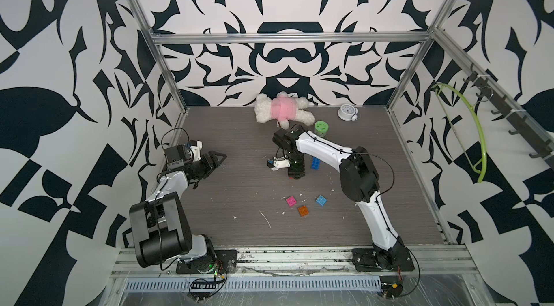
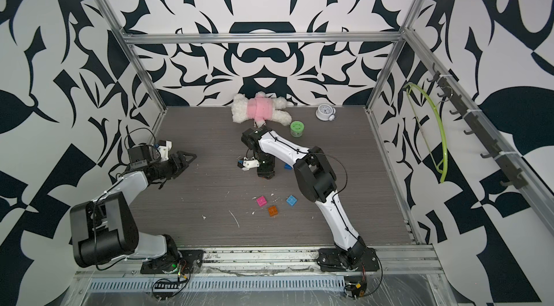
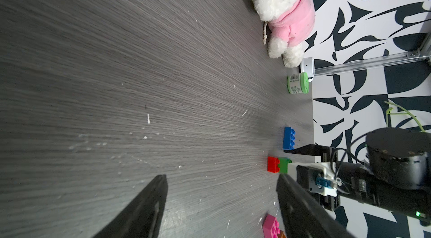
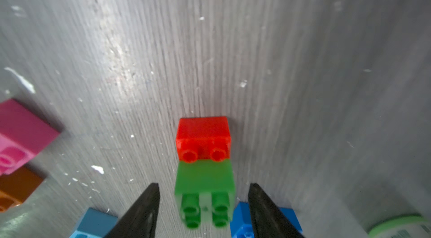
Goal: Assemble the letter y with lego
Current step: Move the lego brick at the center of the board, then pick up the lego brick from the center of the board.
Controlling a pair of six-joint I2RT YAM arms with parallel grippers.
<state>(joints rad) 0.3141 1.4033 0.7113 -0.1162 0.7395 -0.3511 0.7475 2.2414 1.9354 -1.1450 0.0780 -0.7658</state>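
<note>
The light blue brick lies at an angle, back from the green brick. My right gripper will next rise clear of the green one, move back, turn and go down around the sides of the light blue one.
A green brick sits stacked on a red brick on the table, offset so that two red studs show. My right gripper points down over the pair, open, with its fingers on either side of the green brick and a gap on both sides. The darker blue long brick lies just beside it. Pink, orange and light blue bricks lie loose nearer the front. At the table's left my left gripper hangs open and empty. No Y-shaped figure is in view.
A white plush toy in pink lies at the back wall, with a small white clock to its right. A green round tub stands behind the right arm. White flecks dot the table. A green hanger hangs on the right wall.
</note>
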